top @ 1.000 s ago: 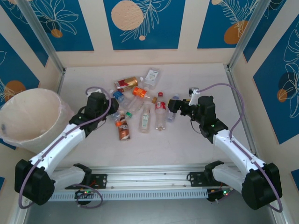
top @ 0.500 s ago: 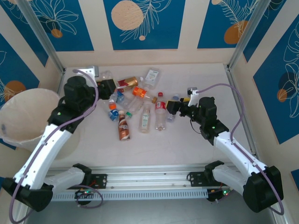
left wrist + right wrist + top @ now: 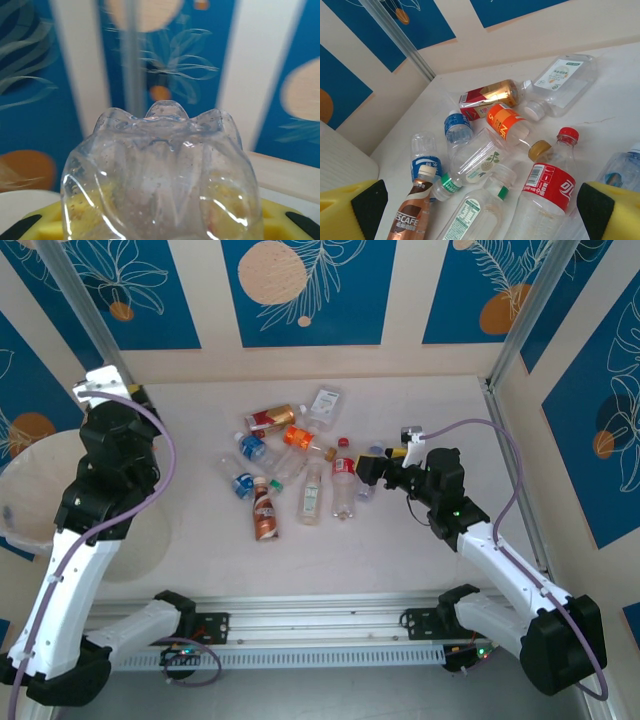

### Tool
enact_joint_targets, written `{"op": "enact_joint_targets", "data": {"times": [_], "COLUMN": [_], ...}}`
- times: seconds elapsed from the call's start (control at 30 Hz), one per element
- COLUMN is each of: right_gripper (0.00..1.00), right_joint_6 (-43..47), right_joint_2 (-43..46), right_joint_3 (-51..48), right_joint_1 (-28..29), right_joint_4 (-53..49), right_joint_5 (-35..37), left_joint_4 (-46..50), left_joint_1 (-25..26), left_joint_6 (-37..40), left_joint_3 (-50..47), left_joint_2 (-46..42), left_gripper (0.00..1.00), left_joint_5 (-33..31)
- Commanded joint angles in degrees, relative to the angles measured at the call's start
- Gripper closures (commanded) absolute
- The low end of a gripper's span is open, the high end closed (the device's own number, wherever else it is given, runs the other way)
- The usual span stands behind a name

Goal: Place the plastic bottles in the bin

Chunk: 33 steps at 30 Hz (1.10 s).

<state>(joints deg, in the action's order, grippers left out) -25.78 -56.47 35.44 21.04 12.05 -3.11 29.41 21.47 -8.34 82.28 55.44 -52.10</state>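
Next, my left gripper draws back first, then turns down over the bin's opening to release the clear plastic bottle (image 3: 160,165).
My left gripper (image 3: 125,398) is raised high at the far left, above the table's back corner and just beyond the bin (image 3: 25,485). It is shut on a clear plastic bottle (image 3: 160,165), whose ribbed base points at the blue wall between the yellow fingers (image 3: 42,227). The other plastic bottles lie in a loose pile mid-table: a gold and red one (image 3: 272,419), an orange-labelled one (image 3: 300,437), a red-labelled one (image 3: 343,475), a brown one (image 3: 264,512) and several clear ones. My right gripper (image 3: 368,470) stands open at the pile's right edge, over the red-labelled bottle (image 3: 547,187).
The round cream bin stands at the table's left edge, partly covered by my left arm. Walls with blue panels and metal posts (image 3: 95,325) close in the table. Bare tabletop (image 3: 330,560) lies between the pile and the arm bases.
My left arm has lifted from the pile with the clear bottle and swung left and back to the bin side. The right arm has hardly moved.
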Motion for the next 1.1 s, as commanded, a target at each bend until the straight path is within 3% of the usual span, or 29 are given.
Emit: {"op": "enact_joint_targets", "data": {"times": [0.0, 0.17, 0.3, 0.57, 0.7, 0.83, 0.9, 1.0, 1.07], "right_gripper": [0.0, 0.0, 0.0, 0.0, 0.0, 0.0, 0.0, 0.0, 0.0], "right_joint_6": [2.4, 6.2, 9.3, 12.4, 12.9, 14.5, 15.1, 15.5, 15.5], "right_joint_2": [0.1, -0.5, -2.0, -4.0, -5.1, -6.4, -6.6, -6.5, -6.4], "right_joint_3": [-0.8, 3.4, 7.7, 10.0, 10.8, 12.9, 13.5, 13.7, 13.4], "right_joint_1": [0.6, 2.4, 5.1, 8.7, 9.0, 9.2, 9.2, 9.3, 9.3], "right_joint_4": [4.4, 3.1, -0.6, -2.2, -2.0, -3.7, -4.4, -5.0, -5.0], "right_joint_5": [-5.0, -13.9, -17.6, -16.3, -16.3, -17.0, -17.3, -17.2, -16.9], "left_joint_4": [-0.3, 6.7, 14.0, 18.8, 20.5, 23.7, 26.2, 27.1, 26.6], "left_joint_1": [-3.8, -11.6, -19.4, -33.2, -36.8, -41.5, -42.8, -43.0, -43.0], "left_joint_6": [2.1, -7.4, -13.7, -16.6, -18.0, -22.5, -24.7, -25.7, -25.3], "left_joint_3": [-2.8, -6.7, -6.6, -9.1, -11.4, -13.4, -13.7, -13.3, -12.6], "left_joint_2": [-2.8, -5.0, -2.4, 0.2, 0.1, 2.9, 4.6, 4.7, 3.8], "left_gripper": [0.8, 0.82, 0.83, 0.82, 0.77, 0.63, 0.61, 0.43, 0.22], "left_joint_5": [-16.3, -14.8, -8.9, -5.9, -9.9, -9.5, -9.3, -10.0, -10.5]}}
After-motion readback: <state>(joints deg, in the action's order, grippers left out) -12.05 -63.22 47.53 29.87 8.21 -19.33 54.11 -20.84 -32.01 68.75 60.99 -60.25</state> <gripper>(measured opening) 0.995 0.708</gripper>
